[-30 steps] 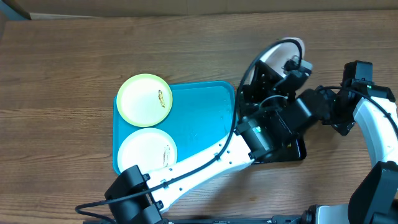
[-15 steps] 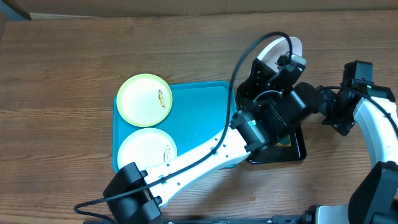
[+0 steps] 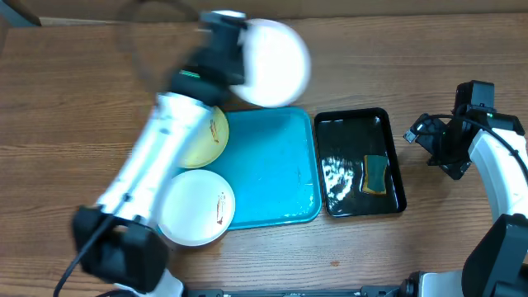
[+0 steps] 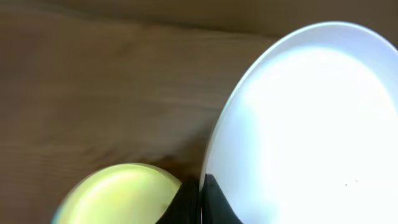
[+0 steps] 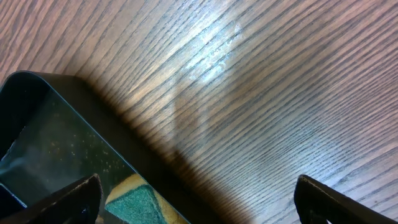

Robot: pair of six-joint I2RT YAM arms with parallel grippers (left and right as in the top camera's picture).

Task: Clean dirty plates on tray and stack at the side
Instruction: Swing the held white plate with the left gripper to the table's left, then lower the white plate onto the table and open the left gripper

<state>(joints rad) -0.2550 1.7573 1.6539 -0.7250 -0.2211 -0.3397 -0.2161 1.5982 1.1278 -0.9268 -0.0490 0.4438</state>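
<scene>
I will move my left gripper to the left in the overhead view, lower it over bare wood beside the tray (image 3: 93, 140) and let go, because the plate I am holding looks clean.
My left gripper (image 3: 241, 59) is shut on the rim of a clean-looking white plate (image 3: 276, 62), held in the air over the table behind the turquoise tray (image 3: 272, 173). In the left wrist view the jaws (image 4: 200, 200) pinch that plate (image 4: 311, 124) edge-on. A yellow-green plate (image 3: 214, 139) lies on the tray's far left corner, half hidden under my left arm, and shows below in the wrist view (image 4: 118, 196). A white plate (image 3: 196, 206) with a dark smear lies at the tray's near left. My right gripper (image 3: 431, 144) hangs open right of the black tray, holding nothing.
A glossy black tray (image 3: 346, 132) with water and a green-and-yellow sponge (image 3: 377, 175) stands right of the turquoise tray. In the right wrist view its corner (image 5: 50, 124) and the sponge (image 5: 134, 202) lie under the open gripper (image 5: 199, 205). Bare wood surrounds both trays.
My left arm has swung left from over the black tray to behind the turquoise tray, carrying the white plate with it. The black tray and sponge are now uncovered. The right arm has not moved.
</scene>
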